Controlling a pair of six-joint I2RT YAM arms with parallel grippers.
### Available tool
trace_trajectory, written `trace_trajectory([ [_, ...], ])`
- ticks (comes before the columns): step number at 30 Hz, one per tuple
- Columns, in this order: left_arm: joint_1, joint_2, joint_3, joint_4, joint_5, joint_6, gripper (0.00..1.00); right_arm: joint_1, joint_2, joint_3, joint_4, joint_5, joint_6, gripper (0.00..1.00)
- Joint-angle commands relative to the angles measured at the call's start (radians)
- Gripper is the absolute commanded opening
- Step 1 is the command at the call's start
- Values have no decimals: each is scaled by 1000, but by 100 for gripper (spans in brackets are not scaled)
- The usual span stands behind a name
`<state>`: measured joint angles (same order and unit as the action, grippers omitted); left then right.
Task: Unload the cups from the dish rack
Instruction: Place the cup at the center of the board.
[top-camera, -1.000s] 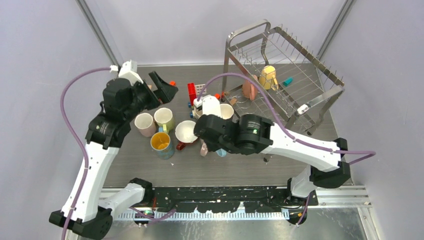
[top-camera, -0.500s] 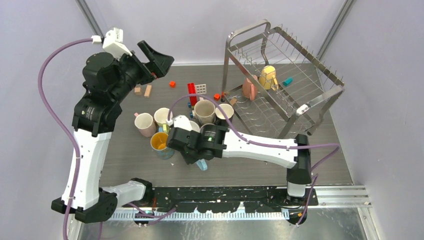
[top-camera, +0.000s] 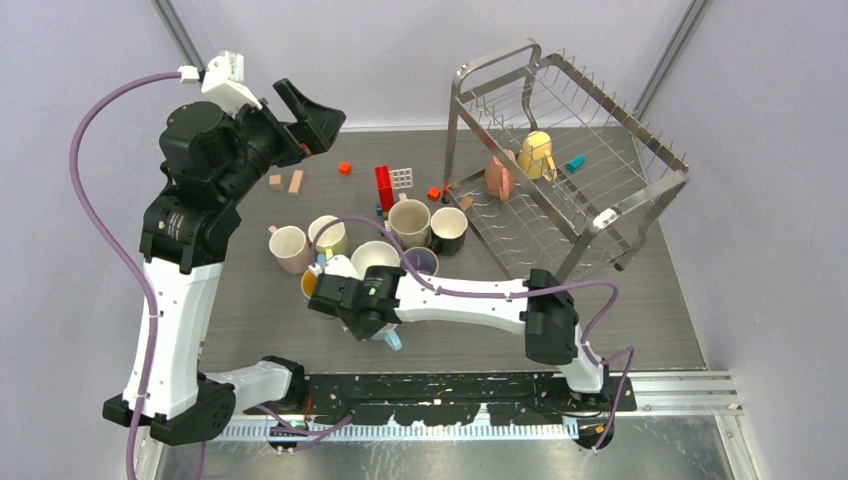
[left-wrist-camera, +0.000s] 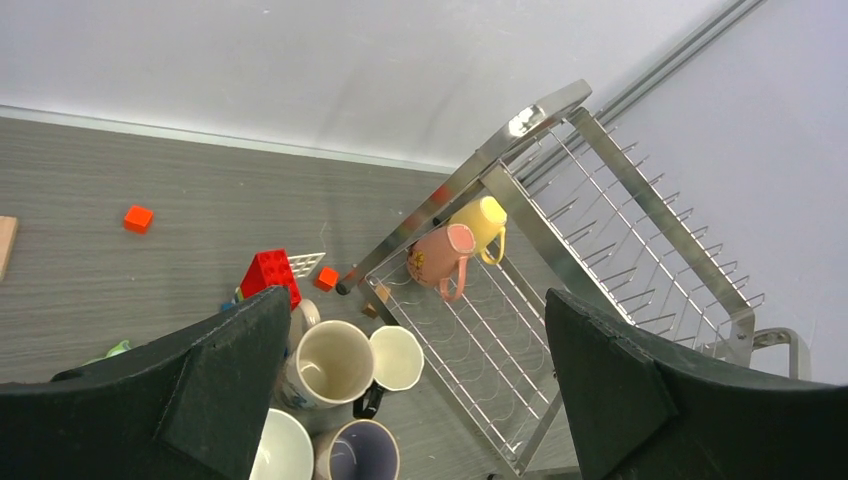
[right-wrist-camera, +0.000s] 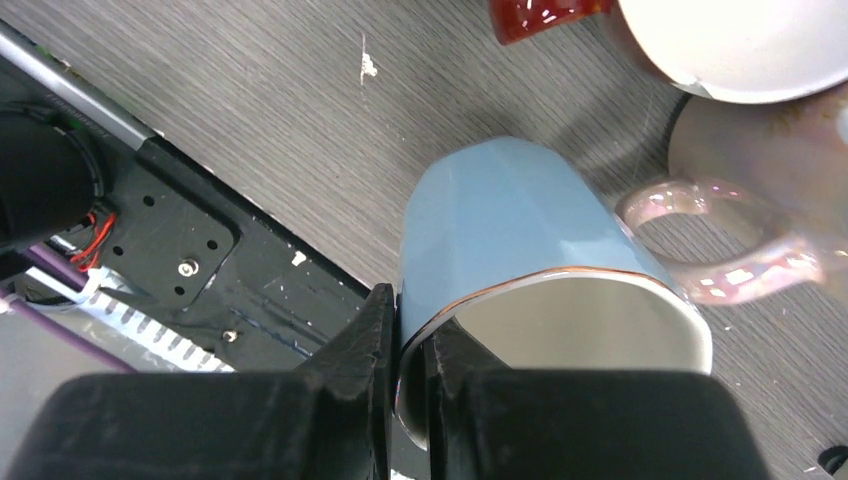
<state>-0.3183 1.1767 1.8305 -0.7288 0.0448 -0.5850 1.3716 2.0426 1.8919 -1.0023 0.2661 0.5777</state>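
Note:
Next, my right gripper will lower the light blue mug (right-wrist-camera: 500, 230) onto the bare tabletop by its front edge (right-wrist-camera: 437, 145) and release the mug's rim, because that part of the tabletop is clear of other mugs.
The dish rack (top-camera: 640, 205) of silver wire stands at the far right; it also shows in the left wrist view (left-wrist-camera: 600, 190). A pink mug (top-camera: 497, 178) and a yellow mug (top-camera: 537, 152) rest on its lower tier. My right gripper (right-wrist-camera: 410, 330) is shut on the rim of a light blue mug (right-wrist-camera: 500, 230), one finger inside and one outside, low over the table near the front edge (top-camera: 393, 341). My left gripper (top-camera: 318, 120) is open and empty, raised at the far left, looking down at the rack and mugs.
Several mugs cluster mid-table: pinkish (top-camera: 289, 248), pale yellow (top-camera: 327, 235), white (top-camera: 374, 258), purple-lined (top-camera: 420, 262), beige (top-camera: 409, 222), black (top-camera: 448, 230). A red block (top-camera: 384, 185), an orange block (top-camera: 344, 168) and wooden blocks (top-camera: 295, 181) lie behind them.
My right gripper has moved left and toward the near edge with the light blue mug. My left arm rose and drew back to the far left, then held almost still.

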Motion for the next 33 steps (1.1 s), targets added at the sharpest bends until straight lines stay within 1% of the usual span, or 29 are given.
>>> trace_trajectory([
  [1,5,-15,19,7,-7,29,100,4,19,78,55,19,-38,1],
  [5,5,-20,3,11,-3,29,100,4,71,111,31,7,-52,1],
  [10,5,-26,-18,17,-2,30,100,4,95,116,14,-2,-58,1],
  [22,5,-28,-46,38,24,18,100,4,98,120,-1,13,-57,24],
  [26,5,-29,-47,42,30,17,100,4,95,139,-8,15,-58,30],
  [33,5,-29,-47,42,33,19,100,4,82,160,-18,18,-55,35],
])
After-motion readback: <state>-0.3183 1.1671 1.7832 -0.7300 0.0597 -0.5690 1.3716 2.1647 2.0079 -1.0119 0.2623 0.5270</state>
